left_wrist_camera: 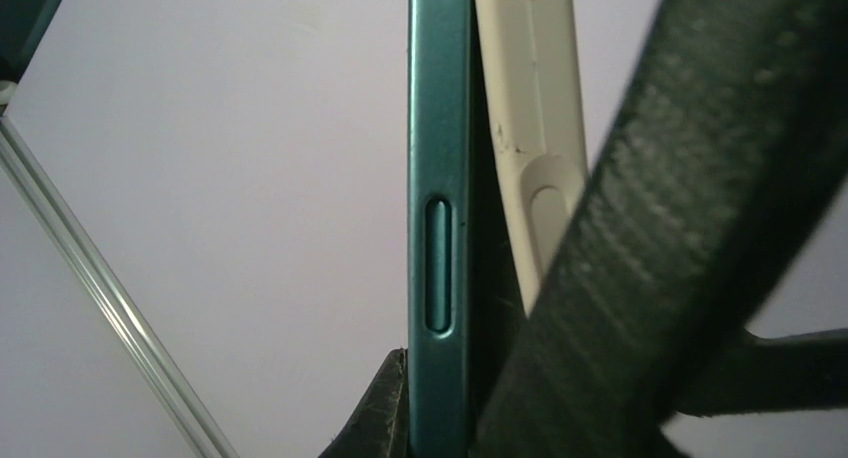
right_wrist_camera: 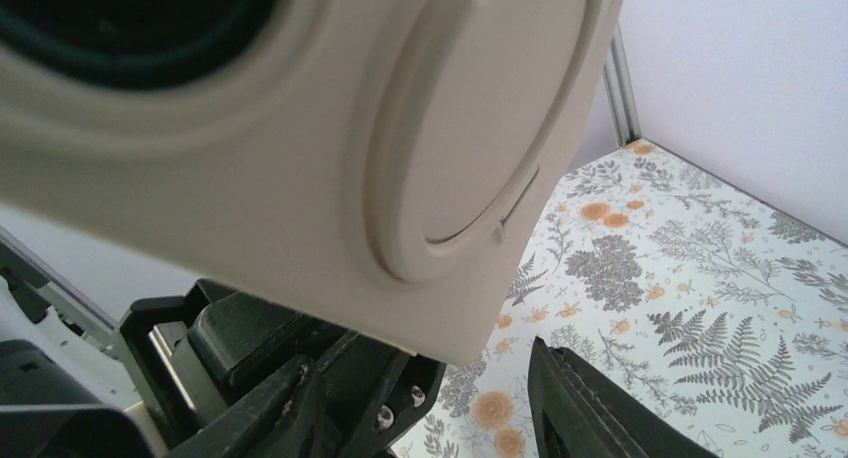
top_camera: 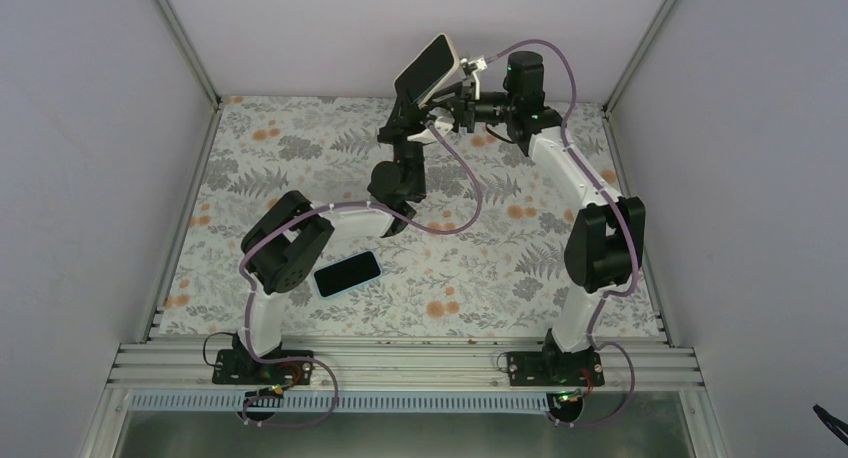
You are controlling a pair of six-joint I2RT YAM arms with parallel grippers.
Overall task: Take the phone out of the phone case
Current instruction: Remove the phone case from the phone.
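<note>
I should next move my left gripper down and back over the floral cover beyond the second phone and let go of the phone there, because that patch is empty.
High at the back of the top view, the phone (top_camera: pixel 424 68) is held tilted in the air, with my left gripper (top_camera: pixel 411 106) shut on its lower end. The left wrist view has the phone's teal edge (left_wrist_camera: pixel 438 228) running up between my left gripper's (left_wrist_camera: pixel 440 423) fingers. The cream phone case (left_wrist_camera: pixel 528 128) splays away from the phone on its right side. A blurred dark finger (left_wrist_camera: pixel 660 228) crosses in front of the case. My right gripper (top_camera: pixel 456 102) is beside the case. The case's back (right_wrist_camera: pixel 300 178), with its round disc (right_wrist_camera: pixel 470 118), fills the right wrist view. My right gripper (right_wrist_camera: pixel 430 418) stands open below the case's corner.
A second phone (top_camera: pixel 347 274) in a light blue case lies flat, screen up, on the floral table cover (top_camera: pixel 500 268) next to the left arm's elbow. White walls and metal corner posts (top_camera: pixel 185 38) close in the table on three sides.
</note>
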